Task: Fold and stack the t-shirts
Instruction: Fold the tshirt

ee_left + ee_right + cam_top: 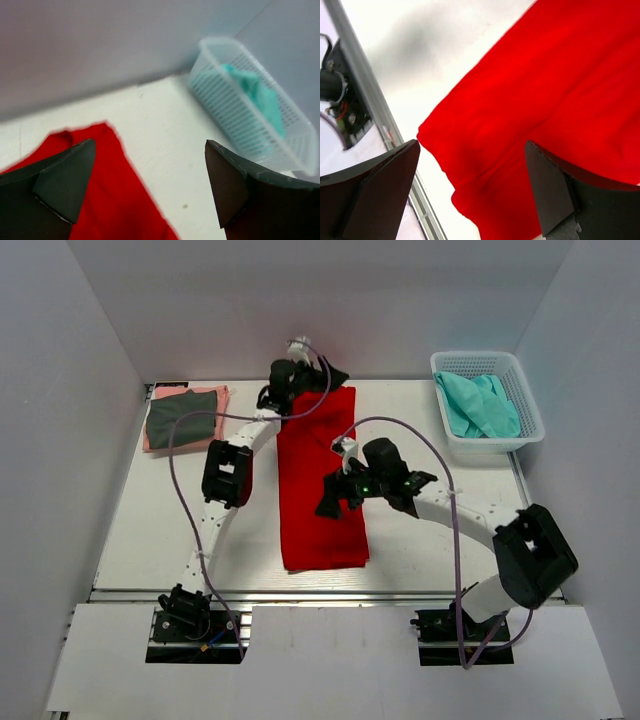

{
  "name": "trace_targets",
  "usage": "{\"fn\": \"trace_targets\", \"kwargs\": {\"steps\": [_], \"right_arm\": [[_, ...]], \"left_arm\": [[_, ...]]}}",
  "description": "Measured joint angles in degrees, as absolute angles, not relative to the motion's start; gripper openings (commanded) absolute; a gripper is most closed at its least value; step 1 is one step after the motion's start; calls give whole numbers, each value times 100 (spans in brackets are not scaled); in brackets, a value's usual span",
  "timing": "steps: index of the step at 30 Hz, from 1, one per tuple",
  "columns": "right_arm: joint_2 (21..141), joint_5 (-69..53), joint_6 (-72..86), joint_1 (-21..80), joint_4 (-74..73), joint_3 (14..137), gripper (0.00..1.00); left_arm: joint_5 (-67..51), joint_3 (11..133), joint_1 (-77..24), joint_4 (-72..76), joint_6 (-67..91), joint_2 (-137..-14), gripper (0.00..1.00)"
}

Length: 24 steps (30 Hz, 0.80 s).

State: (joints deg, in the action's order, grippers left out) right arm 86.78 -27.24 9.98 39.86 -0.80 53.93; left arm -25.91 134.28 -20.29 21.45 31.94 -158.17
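I will next turn my left gripper and bring it back, then lower it to the red t-shirt's near corner (287,565) on the grey t-shirt's side, because that hem of the red t-shirt lies free.
A bright red t-shirt (318,490) lies folded into a long strip down the middle of the table. It also shows in the left wrist view (105,200) and in the right wrist view (540,100). My left gripper (318,375) is open and empty over the strip's far end. My right gripper (335,495) is open and empty above the strip's right side near the middle. A dark grey t-shirt (180,416) lies folded on a salmon pink t-shirt (215,395) at the far left.
A white lattice basket (525,390) holding teal cloth (480,405) stands at the far right; it also shows in the left wrist view (225,115). White walls close in the table on three sides. A metal rail (330,592) runs along the near edge.
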Motion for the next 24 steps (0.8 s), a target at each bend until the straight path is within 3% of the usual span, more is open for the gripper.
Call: {"fn": "trace_targets", "kwargs": {"steps": [6,14,20,24], "right_arm": [[7937,-1944,1426,3975,34,4580,91],[7749,-1481,1903,3964,-694,4171,91],[7721,-1737,1986,3966,-1142,3806,91],[7642,-1865,2099,3964,-1199,3487,91]], "left_arm": [[-2582,12755,-2032,954,2473,-13338,100],[-2117,7793,-2115,521,2270,-8685,100],[-2078,4862,-2534,-1068,2515,-8110,100],[-2095,3892,-2834,-2239,2650,-7693,100]]}}
